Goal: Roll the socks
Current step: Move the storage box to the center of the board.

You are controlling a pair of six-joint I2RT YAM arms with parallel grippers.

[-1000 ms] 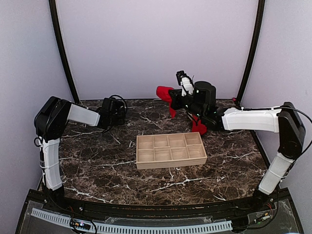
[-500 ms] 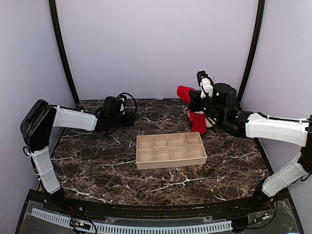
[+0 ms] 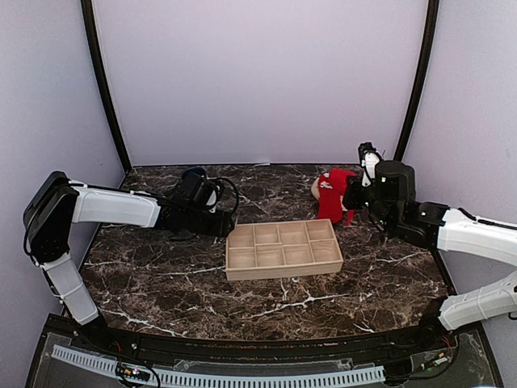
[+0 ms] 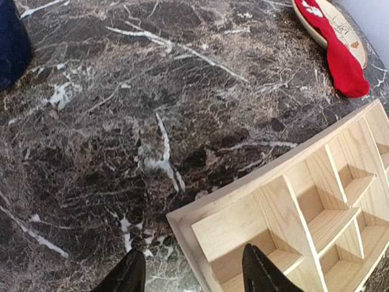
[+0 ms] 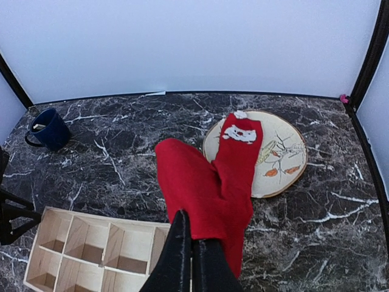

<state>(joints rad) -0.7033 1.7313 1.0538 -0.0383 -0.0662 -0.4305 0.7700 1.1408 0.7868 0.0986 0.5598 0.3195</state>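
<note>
Next, my left gripper lowers onto the tray's short side (image 3: 228,240) (image 4: 193,254) near the tray's far corner, and closing it will turn the tray, since that side slants between its open fingers.
My right gripper (image 5: 193,255) is shut on one red sock (image 5: 185,182) and holds it up just behind the wooden tray (image 5: 91,249). In the top view the right gripper (image 3: 347,202) has this sock (image 3: 331,206) hanging at the tray's back right corner. The second red sock (image 5: 238,164), with a white figure print, lies across the round tan plate (image 5: 285,152). It also shows in the left wrist view (image 4: 340,58). My left gripper (image 4: 193,277) is open and empty over the tray's back left corner (image 4: 182,219). In the top view the left gripper (image 3: 228,224) sits at that corner.
A dark blue mug (image 5: 48,129) stands at the back left, behind my left arm (image 3: 121,206); it also shows in the left wrist view (image 4: 12,42). The tray (image 3: 283,271) of several compartments lies mid-table. The plate (image 3: 317,187) lies at the back right.
My right gripper has carried the sock right and down, from the back middle to above the plate. My left gripper has moved right to the tray's back left corner.
</note>
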